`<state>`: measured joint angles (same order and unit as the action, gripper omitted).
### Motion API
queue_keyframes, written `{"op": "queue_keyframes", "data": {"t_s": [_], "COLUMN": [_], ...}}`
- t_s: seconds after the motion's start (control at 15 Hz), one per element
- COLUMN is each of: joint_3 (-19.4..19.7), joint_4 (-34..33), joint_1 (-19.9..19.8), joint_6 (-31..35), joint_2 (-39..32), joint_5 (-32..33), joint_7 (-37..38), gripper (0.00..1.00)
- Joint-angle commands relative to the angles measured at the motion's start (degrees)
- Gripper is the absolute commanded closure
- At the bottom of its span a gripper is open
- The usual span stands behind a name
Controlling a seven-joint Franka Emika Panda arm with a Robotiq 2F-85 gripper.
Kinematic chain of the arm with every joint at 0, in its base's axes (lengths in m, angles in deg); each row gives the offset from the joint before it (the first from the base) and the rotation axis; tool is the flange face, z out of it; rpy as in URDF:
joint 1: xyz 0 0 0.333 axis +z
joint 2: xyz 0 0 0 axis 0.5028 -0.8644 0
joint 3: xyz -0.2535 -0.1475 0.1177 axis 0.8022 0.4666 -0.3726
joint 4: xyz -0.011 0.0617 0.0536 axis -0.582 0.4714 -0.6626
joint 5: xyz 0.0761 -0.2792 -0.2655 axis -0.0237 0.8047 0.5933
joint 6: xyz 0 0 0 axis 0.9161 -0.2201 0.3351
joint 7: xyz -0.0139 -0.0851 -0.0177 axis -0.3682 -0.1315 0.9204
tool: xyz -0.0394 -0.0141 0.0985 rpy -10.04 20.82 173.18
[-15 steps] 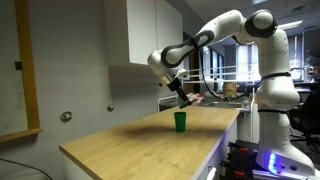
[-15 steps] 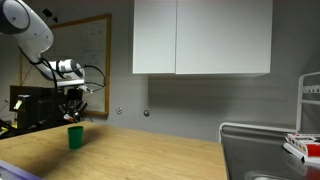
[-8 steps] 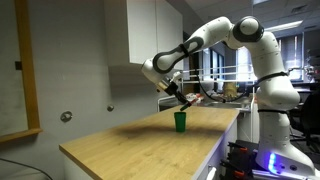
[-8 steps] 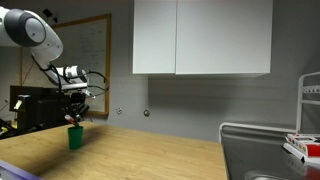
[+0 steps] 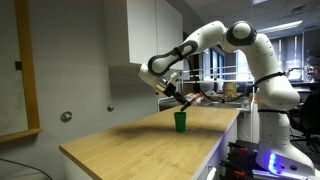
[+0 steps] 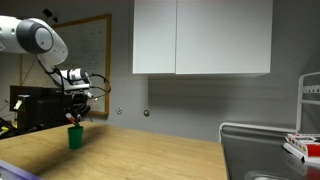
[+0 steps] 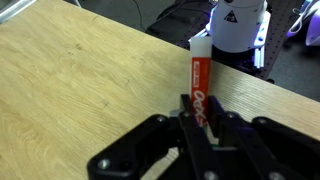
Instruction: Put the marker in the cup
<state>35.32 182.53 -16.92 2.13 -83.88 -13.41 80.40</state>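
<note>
My gripper will next lower the marker it holds to the opening of the small green cup [image 5: 180,121] and let go there, as the cup is just below it.
The small green cup [image 5: 180,121] stands on the wooden countertop [image 5: 140,140]; it also shows in an exterior view [image 6: 75,137]. My gripper [image 5: 176,97] hangs just above the cup, also seen in an exterior view [image 6: 75,113]. In the wrist view my gripper [image 7: 200,120] is shut on a red and white marker [image 7: 199,75] that points away from the camera. The cup does not show clearly in the wrist view; only a hint of green lies between the fingers.
White wall cabinets [image 6: 200,38] hang above the counter. A sink [image 6: 265,150] lies at the counter's far end. The robot base [image 7: 238,25] stands beyond the counter edge. A whiteboard [image 6: 95,65] hangs on the wall.
The arm has shifted a little over the second, bringing the gripper with the marker more directly above the green cup. The cup has not moved.
</note>
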Motion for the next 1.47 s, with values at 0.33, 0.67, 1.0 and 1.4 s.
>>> {"op": "queue_keyframes", "data": {"t_s": [0.33,0.67,1.0,1.4], "joint_3": [-0.5,-0.1,0.3,0.5], "joint_4": [-8.5,-11.6,-13.0,-12.7], "joint_1": [1.8,2.3,2.0,1.8], "joint_6": [-5.6,-8.2,-10.7,-11.3], "joint_2": [-7.4,-9.8,-11.4,-13.3], "joint_5": [0.3,0.5,0.4,-0.1], "joint_7": [1.0,1.0,1.4,1.4], "gripper": [0.94,0.94,0.94,0.94]}}
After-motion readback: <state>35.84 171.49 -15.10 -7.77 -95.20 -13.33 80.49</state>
